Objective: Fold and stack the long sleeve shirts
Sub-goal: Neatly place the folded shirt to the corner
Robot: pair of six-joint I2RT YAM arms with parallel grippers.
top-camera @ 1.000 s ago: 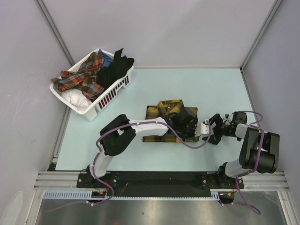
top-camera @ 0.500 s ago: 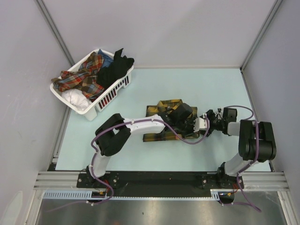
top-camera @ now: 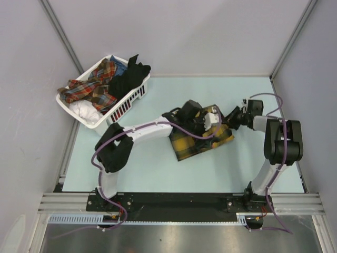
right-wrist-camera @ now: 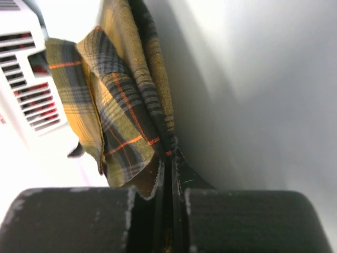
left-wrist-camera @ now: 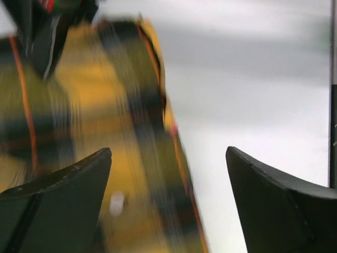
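Observation:
My right gripper drags the shirt outward and to the right in the top view into the table's far corner opposite the basket next, as that corner is empty.
A folded mustard-yellow and black plaid long sleeve shirt lies askew in the middle of the table. My left gripper hovers over its near edge, open, with nothing between the fingers; the wrist view shows blurred plaid cloth just below. From the right, my right gripper is shut on the shirt's right edge. In its wrist view the layered plaid edge runs into the closed jaws of the right gripper. More shirts, one red and blue plaid, lie in the basket.
A white slatted basket stands at the far left, holding the red plaid shirt, a black garment and a white cloth. Its slats show in the right wrist view. Grey walls enclose the table on three sides.
My left gripper has opened and let go of the shirt. The right gripper closed on the shirt's right edge and moved toward the far side of the table, turning the folded shirt.

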